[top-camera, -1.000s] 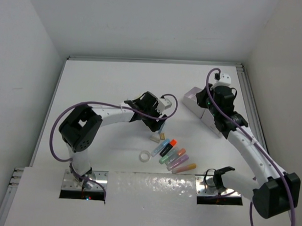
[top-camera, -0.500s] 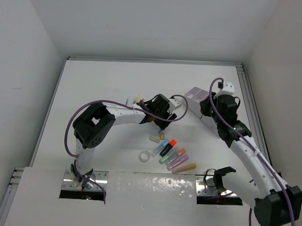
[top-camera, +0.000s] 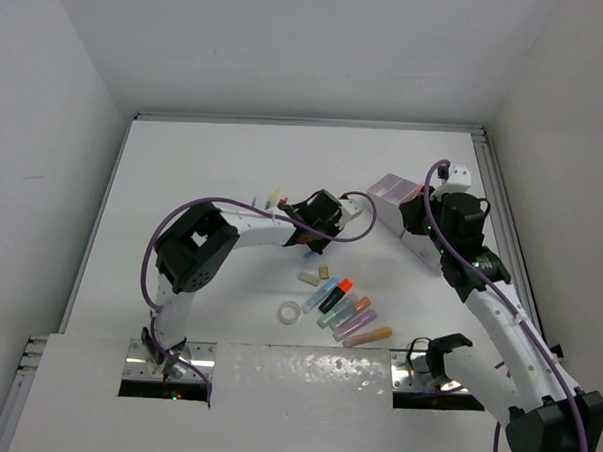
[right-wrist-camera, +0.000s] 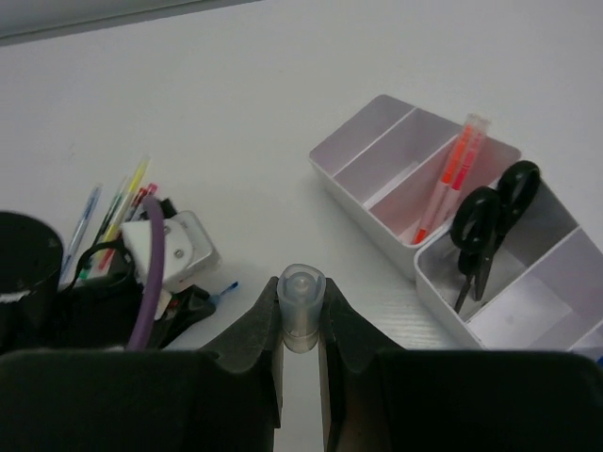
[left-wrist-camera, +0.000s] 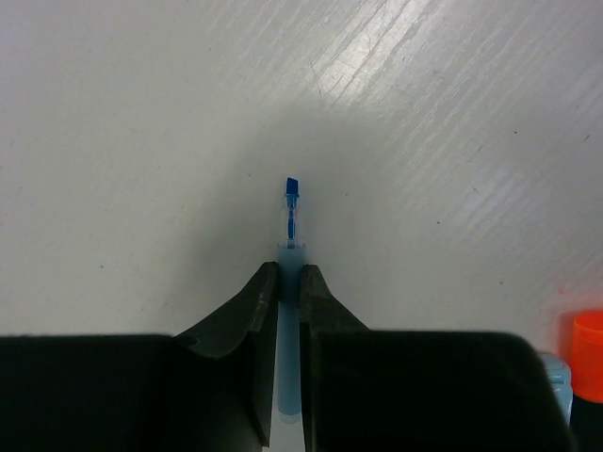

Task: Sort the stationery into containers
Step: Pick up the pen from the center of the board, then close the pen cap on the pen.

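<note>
My right gripper holds the clear pen cap and should next swing away from the organizer point(top-camera: 387, 189) toward the erasers. It should lower to release it on the tabletop, as the patch between is bare.
My left gripper point(left-wrist-camera: 289, 273) is shut on a thin blue pen point(left-wrist-camera: 292, 202) that lies on the white table, its tip poking out past the fingertips. From above, that gripper point(top-camera: 319, 234) sits just behind the loose stationery. My right gripper point(right-wrist-camera: 302, 311) is shut on a pale translucent pen cap, end-on between the pads, held above the table left of the organizer point(right-wrist-camera: 350, 179). The top view shows this gripper point(top-camera: 416, 219) hiding the organizer's point(top-camera: 387, 189) middle. An orange-pink highlighter point(right-wrist-camera: 448, 174) lies in one compartment and black scissors point(right-wrist-camera: 490, 221) in the neighbouring one.
A row of several pastel highlighters point(top-camera: 350, 313), a clear tape ring point(top-camera: 291, 312) and two beige erasers point(top-camera: 308, 277) lie between the arm bases. Several thin coloured pens point(right-wrist-camera: 115, 202) lie behind the left arm. Purple cables loop over both arms.
The left gripper's jaws have closed on the blue pen after the arm swung right toward the table's middle. The right arm shifted slightly, still gripping its pen cap.
</note>
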You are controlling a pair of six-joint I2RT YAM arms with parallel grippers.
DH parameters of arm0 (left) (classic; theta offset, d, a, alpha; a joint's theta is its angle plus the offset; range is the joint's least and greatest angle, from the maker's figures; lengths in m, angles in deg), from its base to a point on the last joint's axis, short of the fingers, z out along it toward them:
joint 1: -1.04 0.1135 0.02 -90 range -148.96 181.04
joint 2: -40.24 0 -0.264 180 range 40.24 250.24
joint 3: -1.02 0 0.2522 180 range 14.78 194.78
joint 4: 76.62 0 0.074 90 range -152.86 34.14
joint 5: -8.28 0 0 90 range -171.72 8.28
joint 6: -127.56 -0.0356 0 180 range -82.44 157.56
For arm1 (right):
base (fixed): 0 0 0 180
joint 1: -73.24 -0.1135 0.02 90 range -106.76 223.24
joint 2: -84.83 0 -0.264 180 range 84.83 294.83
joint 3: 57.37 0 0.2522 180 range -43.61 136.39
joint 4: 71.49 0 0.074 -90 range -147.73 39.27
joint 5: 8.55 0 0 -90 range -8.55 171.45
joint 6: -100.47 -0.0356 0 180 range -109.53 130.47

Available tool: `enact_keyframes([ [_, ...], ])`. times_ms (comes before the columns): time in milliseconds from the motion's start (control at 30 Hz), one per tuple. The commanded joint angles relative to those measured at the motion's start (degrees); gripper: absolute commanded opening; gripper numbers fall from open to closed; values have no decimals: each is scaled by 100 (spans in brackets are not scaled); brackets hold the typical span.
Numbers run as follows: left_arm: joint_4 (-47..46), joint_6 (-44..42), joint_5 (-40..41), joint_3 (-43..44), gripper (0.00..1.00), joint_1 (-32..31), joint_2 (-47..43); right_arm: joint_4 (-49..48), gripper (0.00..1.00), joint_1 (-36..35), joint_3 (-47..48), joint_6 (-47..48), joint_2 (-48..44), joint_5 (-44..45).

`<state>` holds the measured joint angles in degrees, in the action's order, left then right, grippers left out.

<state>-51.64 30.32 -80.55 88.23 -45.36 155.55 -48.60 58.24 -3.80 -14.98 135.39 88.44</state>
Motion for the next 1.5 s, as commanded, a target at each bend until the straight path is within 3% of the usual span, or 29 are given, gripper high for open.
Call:
enact_keyframes([
  [0,204,-5,-2,213,0,77,1,-166,0,85,97,391,-161,-924],
  [167,679,-224,-572,643,0,385,-402,-17,0,94,316,1182,-371,-2557],
  [333,1074,-856,-1267,609,0,815,-1184,414,0,94,755,1850,-407,-3624],
  [567,672,-1885,-2452,-523,0,1167,-3063,897,0,94,1151,2796,-390,-4530],
  [767,-120,-1633,-2727,-1596,0,1291,-4296,1048,0,-20,722,3819,-442,-4294],
  [900,-358,-1061,-2491,-1983,0,1361,-4587,995,0,-125,677,3504,-153,-3951],
  [1033,-595,-621,-2131,-2422,0,1501,-4929,1406,0,-388,826,3152,742,-3197],
  [1167,-726,-252,-1840,-2748,0,1624,-5193,1900,0,-819,1160,2723,2137,-1660],
  [1467,-771,-181,-1541,-3258,0,1827,-5615,1943,0,-1329,1933,2062,4117,-603],
])
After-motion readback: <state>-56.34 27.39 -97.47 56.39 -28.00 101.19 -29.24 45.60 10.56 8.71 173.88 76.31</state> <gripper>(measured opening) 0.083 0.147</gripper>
